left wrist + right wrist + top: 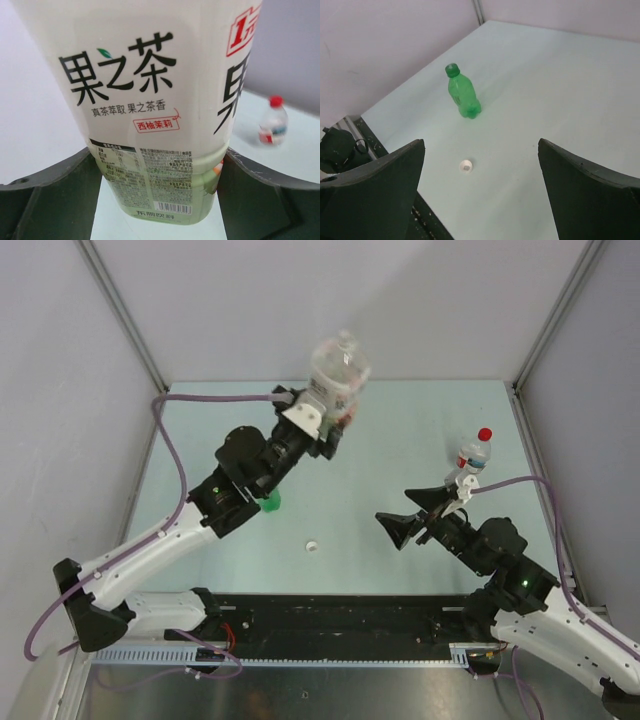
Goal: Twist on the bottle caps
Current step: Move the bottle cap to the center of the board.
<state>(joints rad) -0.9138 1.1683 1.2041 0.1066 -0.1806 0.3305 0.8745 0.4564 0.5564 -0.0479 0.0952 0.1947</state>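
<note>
The robot's right gripper will next bring its fingers down and to the left in the top view onto the cap's rim [312, 546] [466, 166], since the loose white cap lies below the gripper on that side.
My left gripper [322, 428] [159, 197] is shut on the base of the wide clear bottle [338, 368] [150, 100], holding it tilted above the far part of the table. The bottle's mouth is blurred. A white cap [313, 546] [466, 166] lies loose on the table near the front, ahead of my right gripper [408, 513] [480, 200], which stands open and holds nothing. The green bottle [463, 96] stands upright wearing its green cap [451, 70]; my left arm partly hides this green bottle [271, 503]. The small clear bottle [472, 455] [273, 125] wears a red cap [485, 434] [276, 101].
The pale table [400, 440] is walled by grey panels on the left, back and right. A black rail [340, 625] with the arm bases runs along the near edge. Purple cables loop beside both arms.
</note>
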